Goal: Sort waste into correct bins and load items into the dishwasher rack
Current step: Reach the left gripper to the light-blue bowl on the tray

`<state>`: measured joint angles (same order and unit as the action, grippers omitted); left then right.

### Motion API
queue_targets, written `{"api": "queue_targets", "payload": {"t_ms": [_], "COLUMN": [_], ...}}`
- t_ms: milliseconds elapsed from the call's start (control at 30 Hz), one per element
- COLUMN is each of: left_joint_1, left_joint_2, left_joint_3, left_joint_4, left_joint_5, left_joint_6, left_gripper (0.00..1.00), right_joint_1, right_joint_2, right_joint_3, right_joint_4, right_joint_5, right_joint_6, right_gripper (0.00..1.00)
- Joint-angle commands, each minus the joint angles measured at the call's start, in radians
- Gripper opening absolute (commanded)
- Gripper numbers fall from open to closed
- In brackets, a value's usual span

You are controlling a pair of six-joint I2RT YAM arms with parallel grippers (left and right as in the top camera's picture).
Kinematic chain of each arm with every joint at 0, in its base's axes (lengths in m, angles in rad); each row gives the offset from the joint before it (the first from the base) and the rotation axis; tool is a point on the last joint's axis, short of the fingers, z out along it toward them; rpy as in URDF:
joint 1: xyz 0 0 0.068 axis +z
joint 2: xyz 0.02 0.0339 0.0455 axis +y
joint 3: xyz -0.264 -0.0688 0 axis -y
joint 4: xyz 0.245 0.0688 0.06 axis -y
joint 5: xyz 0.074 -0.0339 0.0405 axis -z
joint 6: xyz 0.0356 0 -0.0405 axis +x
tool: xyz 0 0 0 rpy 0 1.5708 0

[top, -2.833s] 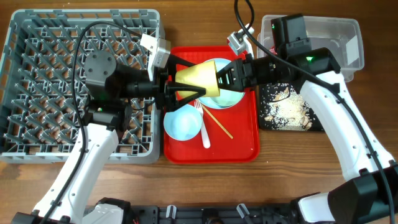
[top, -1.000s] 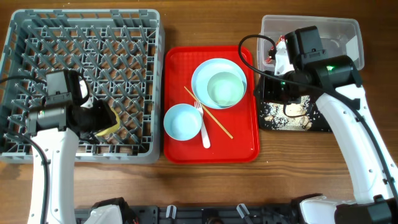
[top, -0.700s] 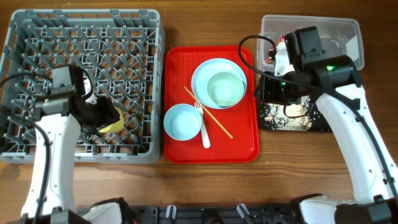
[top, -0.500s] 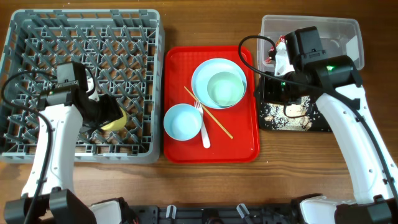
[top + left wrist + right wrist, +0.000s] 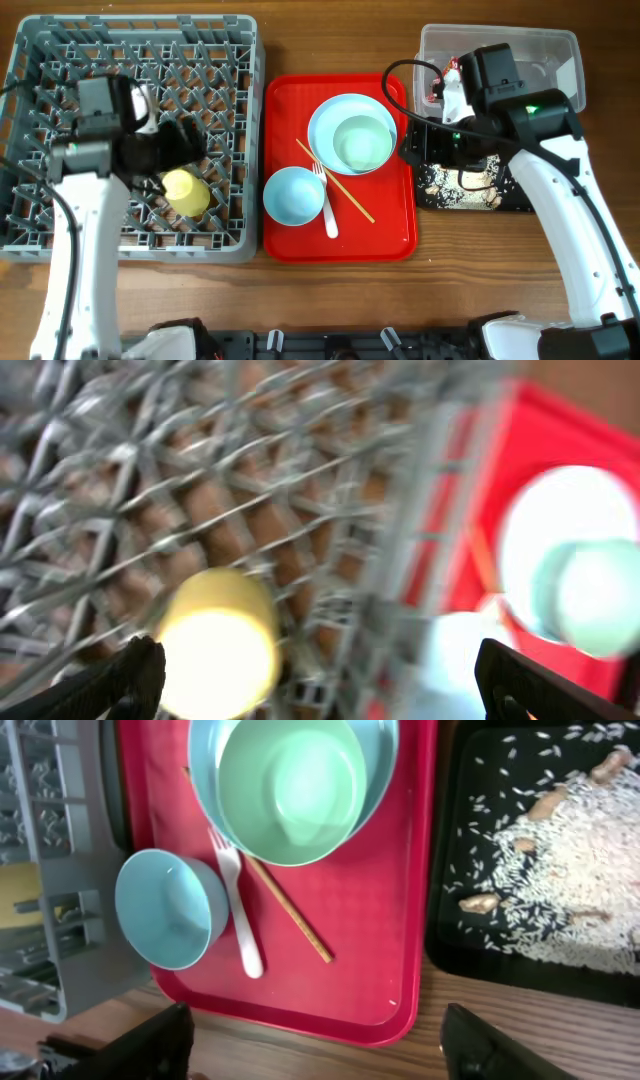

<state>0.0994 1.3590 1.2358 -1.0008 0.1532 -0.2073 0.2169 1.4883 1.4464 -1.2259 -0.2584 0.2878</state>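
Observation:
The robot's left gripper has to go over the red tray next and come down onto the second bowl's rim by the fork, because the yellow cup (image 5: 186, 192) is lying free in the rack.
The yellow cup (image 5: 186, 192) lies in the grey dishwasher rack (image 5: 60, 60) near its right side, free of any grip. My left gripper (image 5: 190, 143) hovers open just beyond it; in the blurred left wrist view the cup (image 5: 215, 645) sits near the left finger (image 5: 130, 678). On the red tray (image 5: 385, 235) are a mint plate (image 5: 325, 115) holding a bowl (image 5: 362, 143), a second bowl (image 5: 294, 195), a white fork (image 5: 328, 210) and chopsticks (image 5: 345, 195). My right gripper (image 5: 412, 142) is open and empty at the tray's right edge.
A black tray (image 5: 465, 180) holds rice scraps, right of the red tray. Behind it stands a clear tub (image 5: 525, 55), partly hidden by my right arm. The right wrist view shows the rice (image 5: 560, 850), the fork (image 5: 240, 915) and wooden table below the tray.
My left gripper moved left and down to the rack, opened and let go of the yellow cup; the cup stays in the rack. My right gripper's jaws have spread wider.

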Motion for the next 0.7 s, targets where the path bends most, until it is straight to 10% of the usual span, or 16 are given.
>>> {"api": "queue_targets", "payload": {"t_ms": [0,167,667], "left_joint_1": [-0.188,-0.446,-0.758], "left_joint_2": [-0.065,-0.039,0.472], "left_joint_3": [0.020,0.020,0.018], "left_joint_4": [0.024,0.026,0.069], "left_joint_5": [0.036,0.061,-0.016], "left_joint_6": [-0.009,-0.013,-0.010], "left_gripper": [1.00,1.00,0.90], "right_joint_1": [-0.074,-0.187,-0.216], "right_joint_2": [-0.031,-0.077,-0.079], "right_joint_3": [0.009,0.008,0.006], "right_joint_4": [-0.001,-0.037,-0.070], "right_joint_5": [0.055,0.055,0.060], "right_joint_6": [0.075,0.079,0.051], "right_gripper": [0.82,1.00,1.00]}}
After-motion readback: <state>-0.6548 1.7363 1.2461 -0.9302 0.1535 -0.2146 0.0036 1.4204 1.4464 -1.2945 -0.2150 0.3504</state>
